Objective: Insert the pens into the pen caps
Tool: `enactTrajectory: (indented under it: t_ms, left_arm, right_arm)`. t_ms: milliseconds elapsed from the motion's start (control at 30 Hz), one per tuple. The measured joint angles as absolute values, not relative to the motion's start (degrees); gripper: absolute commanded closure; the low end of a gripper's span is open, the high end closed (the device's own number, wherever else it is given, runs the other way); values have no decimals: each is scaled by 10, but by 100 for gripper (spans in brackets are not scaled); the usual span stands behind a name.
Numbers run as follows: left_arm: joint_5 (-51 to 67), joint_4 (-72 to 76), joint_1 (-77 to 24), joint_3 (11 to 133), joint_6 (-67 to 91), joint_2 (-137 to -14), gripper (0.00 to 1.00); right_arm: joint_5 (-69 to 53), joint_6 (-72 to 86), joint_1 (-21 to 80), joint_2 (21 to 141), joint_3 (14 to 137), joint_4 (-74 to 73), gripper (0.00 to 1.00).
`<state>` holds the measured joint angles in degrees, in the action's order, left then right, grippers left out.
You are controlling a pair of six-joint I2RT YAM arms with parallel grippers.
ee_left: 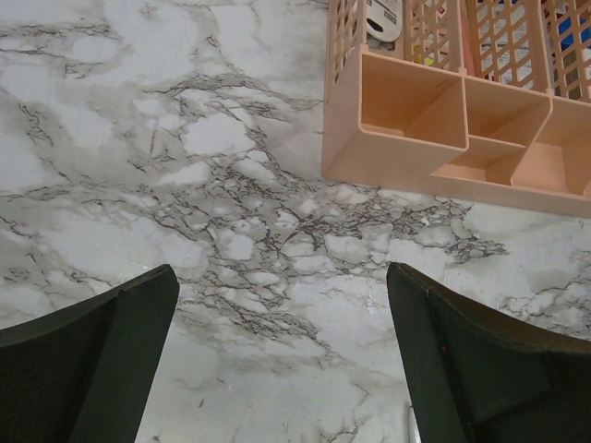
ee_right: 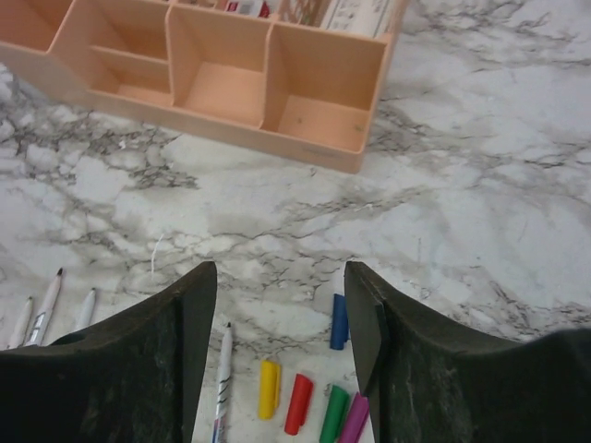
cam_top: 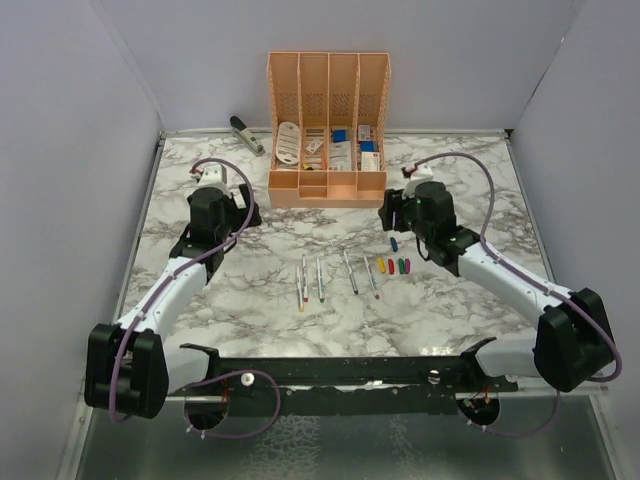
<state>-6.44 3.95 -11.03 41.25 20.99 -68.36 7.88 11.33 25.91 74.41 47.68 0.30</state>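
My left gripper moves back and to the right in the top view next, then lowers onto the yellow-ended pen's body (cam_top: 299,285), because this pen lies nearest it.
Five pens (cam_top: 320,278) lie side by side on the marble table's middle. To their right lie the yellow (cam_top: 381,265), red (cam_top: 391,266), green (cam_top: 401,266) and magenta (cam_top: 409,265) caps, with the blue cap (cam_top: 394,243) just behind. My right gripper (cam_top: 392,215) hovers open and empty over the caps. Its wrist view (ee_right: 280,277) shows the blue cap (ee_right: 340,321) by the right finger, the yellow cap (ee_right: 268,388), the red cap (ee_right: 298,402), the green cap (ee_right: 333,413), the magenta cap (ee_right: 354,417) and four pens (ee_right: 223,378). My left gripper (cam_top: 243,212) (ee_left: 282,277) is open and empty over bare marble.
An orange organizer (cam_top: 327,190) with stationery stands at the back middle; its front trays show in the left wrist view (ee_left: 388,166) and in the right wrist view (ee_right: 212,129). A grey stapler (cam_top: 247,134) lies at the back left. Grey walls enclose the table.
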Motion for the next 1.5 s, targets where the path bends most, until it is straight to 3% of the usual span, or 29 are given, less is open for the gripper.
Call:
enactTrajectory:
  t_ms: [300,667,933,1500]
  left_arm:
    - [-49,31,-116,377,218,-634,1]
    - [-36,-48,-193,360,255,-608,8]
    - [-30,-118,-255,360,308,-653,17]
    - [-78,-203,-352,426,368,-775,24]
  right_arm:
    - [98,129,361,801,506,-32,47]
    - [171,149,363,832,546,-48,46]
    - [241,147,363,850,595,-52,46]
    - [304,133,363,849,628,-47,46]
